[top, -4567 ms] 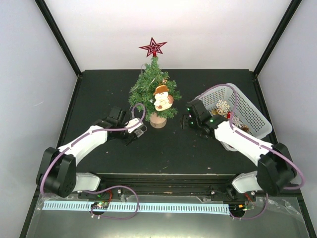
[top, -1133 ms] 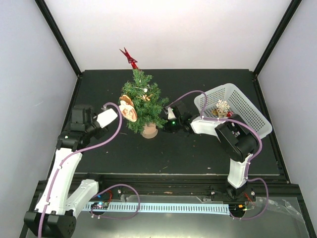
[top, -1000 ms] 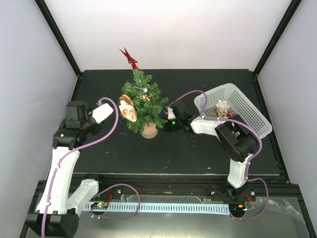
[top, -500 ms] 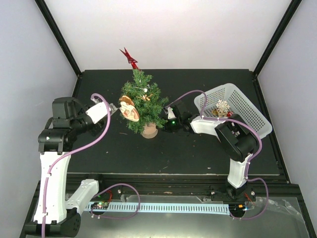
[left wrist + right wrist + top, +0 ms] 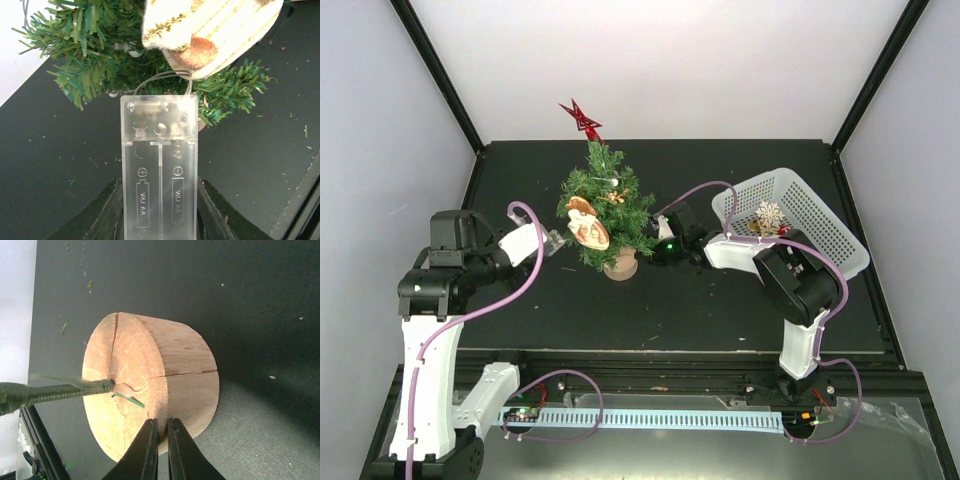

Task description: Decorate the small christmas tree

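The battery case's wire joins the branches. I should move my left gripper back past the snowman ornament [image 5: 586,226] toward the near side of the stump and let go of the battery case.
The small christmas tree [image 5: 605,205] stands mid-table on its round wooden stump [image 5: 620,265], with a red star [image 5: 580,117] on top and a snowman ornament [image 5: 586,226] on its left side. My left gripper [image 5: 552,241] is just left of the tree, shut on a clear, empty two-cell battery case [image 5: 160,170]; a thin wire runs from the case up into the branches [image 5: 80,45]. My right gripper [image 5: 162,425] is shut, its tips against the rim of the stump [image 5: 150,385], beside the green trunk [image 5: 50,392].
A white basket [image 5: 832,228] at the right holds a snowflake ornament [image 5: 769,215] and other decorations. The right arm lies low between the basket and the tree. Black frame posts stand at both back corners of the dark table.
The left arm has moved up and left, its gripper still by the tree with the case. The snowman and the star have turned a lot, along with the tree. The right arm has moved down to the stump.
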{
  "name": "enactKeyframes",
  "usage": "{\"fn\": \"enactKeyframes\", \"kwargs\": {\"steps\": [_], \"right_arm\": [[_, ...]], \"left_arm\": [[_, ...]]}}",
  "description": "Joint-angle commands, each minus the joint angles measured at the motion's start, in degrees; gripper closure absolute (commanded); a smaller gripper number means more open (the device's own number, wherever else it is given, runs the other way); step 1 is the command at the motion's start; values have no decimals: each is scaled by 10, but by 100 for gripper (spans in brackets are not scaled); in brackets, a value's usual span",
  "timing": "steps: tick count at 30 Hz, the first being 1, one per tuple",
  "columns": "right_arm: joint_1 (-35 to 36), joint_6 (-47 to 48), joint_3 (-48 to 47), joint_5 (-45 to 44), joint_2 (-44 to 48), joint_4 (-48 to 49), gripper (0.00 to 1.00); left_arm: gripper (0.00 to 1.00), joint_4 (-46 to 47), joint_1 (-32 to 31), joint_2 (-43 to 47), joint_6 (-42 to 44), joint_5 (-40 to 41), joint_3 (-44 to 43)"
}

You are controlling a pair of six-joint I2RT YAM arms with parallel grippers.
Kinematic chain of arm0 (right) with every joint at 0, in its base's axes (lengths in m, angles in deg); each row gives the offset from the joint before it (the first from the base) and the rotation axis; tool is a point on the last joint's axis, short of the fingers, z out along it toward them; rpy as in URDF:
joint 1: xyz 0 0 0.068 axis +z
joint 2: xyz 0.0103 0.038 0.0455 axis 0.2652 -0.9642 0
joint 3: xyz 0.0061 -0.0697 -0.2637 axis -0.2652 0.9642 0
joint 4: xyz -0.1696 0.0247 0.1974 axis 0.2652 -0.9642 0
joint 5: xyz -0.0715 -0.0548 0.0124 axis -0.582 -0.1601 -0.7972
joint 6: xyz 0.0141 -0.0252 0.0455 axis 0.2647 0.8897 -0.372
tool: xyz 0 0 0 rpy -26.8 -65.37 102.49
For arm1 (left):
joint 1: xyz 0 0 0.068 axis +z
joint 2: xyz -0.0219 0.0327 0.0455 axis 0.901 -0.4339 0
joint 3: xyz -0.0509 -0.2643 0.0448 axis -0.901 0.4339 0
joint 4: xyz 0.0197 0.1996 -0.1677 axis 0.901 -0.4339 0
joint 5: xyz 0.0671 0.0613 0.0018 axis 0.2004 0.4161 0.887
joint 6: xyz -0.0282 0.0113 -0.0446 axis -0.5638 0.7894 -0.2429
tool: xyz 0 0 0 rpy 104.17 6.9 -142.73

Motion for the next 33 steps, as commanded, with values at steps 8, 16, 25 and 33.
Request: {"fn": "enactKeyframes", "kwargs": {"steps": [8, 16, 25, 33], "right_arm": [[-7, -2, 5, -19, -31, -18, 93], [-7, -22, 11, -8, -34, 6, 94], [7, -46, 17, 2, -37, 28, 94], [29, -65, 9, -1, -38, 32, 94]], "left_arm": [[70, -35, -3, 33, 7, -92, 38], [68, 12, -57, 52, -54, -82, 83], [64, 79, -181, 44, -149, 5, 98], [62, 91, -238, 22, -169, 29, 86]]}}
